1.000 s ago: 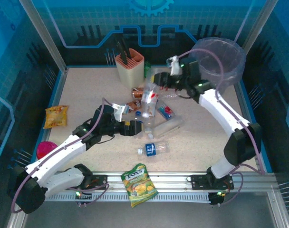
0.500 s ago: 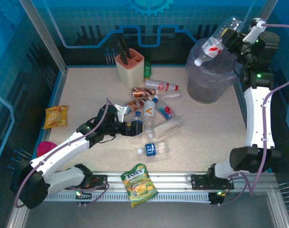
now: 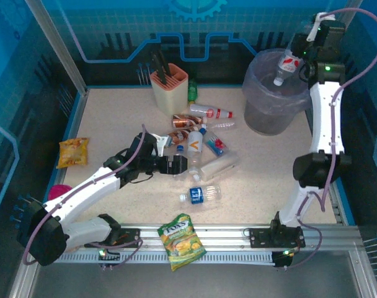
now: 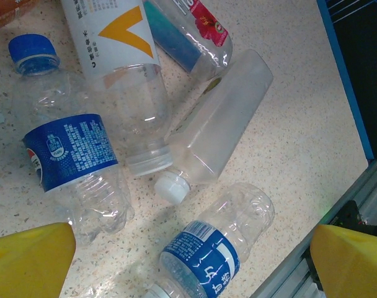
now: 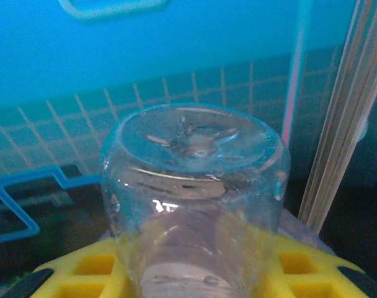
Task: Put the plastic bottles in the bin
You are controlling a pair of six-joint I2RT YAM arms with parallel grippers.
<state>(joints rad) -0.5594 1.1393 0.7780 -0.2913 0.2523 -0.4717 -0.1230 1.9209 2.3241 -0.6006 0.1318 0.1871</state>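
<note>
I will next lower my right gripper into the lavender-lined opening of the bin and let go of the clear plastic bottle (image 3: 287, 64), because its cap already points into the opening.
My right gripper (image 3: 302, 54) is raised above the bin (image 3: 267, 118), a grey bucket with a lavender liner, and is shut on a clear plastic bottle (image 3: 287, 64) with a red label, cap pointing down over the rim. In the right wrist view this bottle (image 5: 195, 180) sits between the yellow fingers (image 5: 83, 273), base toward the camera. Several more plastic bottles (image 3: 204, 152) lie in a pile mid-table. My left gripper (image 3: 179, 165) hovers open at the pile's left side. Between its wide-apart fingertips (image 4: 27, 261) lie a blue-labelled bottle (image 4: 207, 248) and a blue-capped one (image 4: 70, 155).
A peach utensil holder (image 3: 169, 84) with black tools stands at the back, a green bottle (image 3: 192, 90) beside it. A yellow snack bag (image 3: 73, 152) lies at the left, a green one (image 3: 182, 241) on the front rail. A pink object (image 3: 58, 192) sits near the left edge.
The right arm has lifted a red-labelled bottle from the pile, swung it to the back right and tipped it cap-down over the bin. The left gripper has edged right toward the pile.
</note>
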